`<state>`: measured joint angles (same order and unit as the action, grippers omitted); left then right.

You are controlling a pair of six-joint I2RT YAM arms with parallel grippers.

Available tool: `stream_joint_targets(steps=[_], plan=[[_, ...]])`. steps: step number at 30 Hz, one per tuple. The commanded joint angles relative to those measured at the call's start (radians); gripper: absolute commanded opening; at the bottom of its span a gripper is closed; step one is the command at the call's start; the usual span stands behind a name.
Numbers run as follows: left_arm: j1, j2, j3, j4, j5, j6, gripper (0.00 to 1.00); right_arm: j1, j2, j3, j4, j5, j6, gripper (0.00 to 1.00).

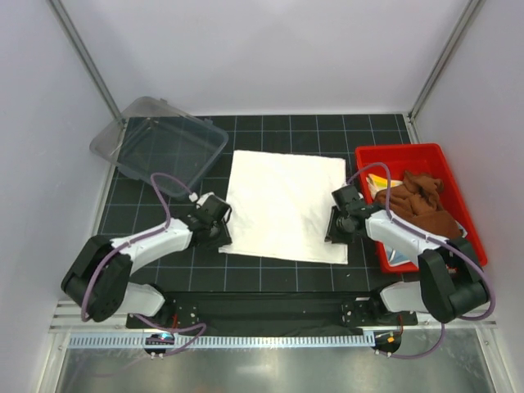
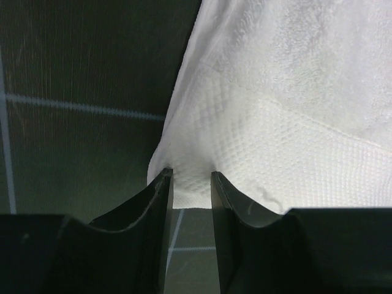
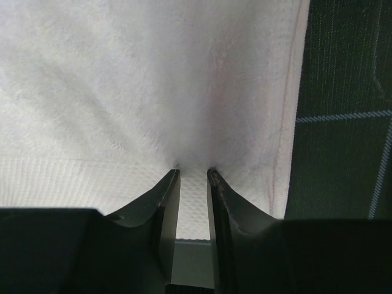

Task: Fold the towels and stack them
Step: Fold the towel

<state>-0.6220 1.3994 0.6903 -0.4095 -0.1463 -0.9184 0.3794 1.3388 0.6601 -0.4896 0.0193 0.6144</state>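
My right gripper should reach outward, turn its fingers and pinch the far corner of the towel by the bin, because that corner lies flat and uncovered, outward of the gripper.
A large cream-white towel (image 1: 282,205) lies spread flat on the dark gridded mat. My left gripper (image 1: 223,232) sits at its near left corner. In the left wrist view the fingers (image 2: 191,177) stand a little apart, with the towel's (image 2: 294,122) waffle hem between the tips and mat showing in the gap. My right gripper (image 1: 334,232) sits at the near right corner. Its fingers (image 3: 193,173) are narrowly apart over the towel's (image 3: 153,92) hem, which lies flat between them. A rust-brown towel (image 1: 422,205) and a yellow one (image 1: 378,182) lie crumpled in the red bin (image 1: 417,151).
A clear plastic lid or tray (image 1: 160,143) rests at the back left, partly off the mat. The red bin stands along the right side, close to my right arm. White walls enclose the table on three sides.
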Motion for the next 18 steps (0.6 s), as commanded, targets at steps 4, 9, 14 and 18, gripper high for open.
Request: stream_joint_targets(steps=[4,9,14,18], plan=[[-0.038,-0.242,-0.014,-0.202,0.005,-0.051,0.43,0.012,-0.093,0.139,-0.099,-0.099,-0.062,0.41],[-0.022,-0.2,0.379,-0.16,-0.065,0.26,0.59,-0.017,0.15,0.56,-0.217,-0.15,-0.296,0.43],[0.071,0.086,0.71,-0.138,0.02,0.703,0.61,-0.135,0.379,0.875,-0.303,-0.326,-0.536,0.43],[0.182,0.272,0.886,-0.138,0.232,0.852,0.6,-0.224,0.58,1.137,-0.412,-0.398,-0.66,0.43]])
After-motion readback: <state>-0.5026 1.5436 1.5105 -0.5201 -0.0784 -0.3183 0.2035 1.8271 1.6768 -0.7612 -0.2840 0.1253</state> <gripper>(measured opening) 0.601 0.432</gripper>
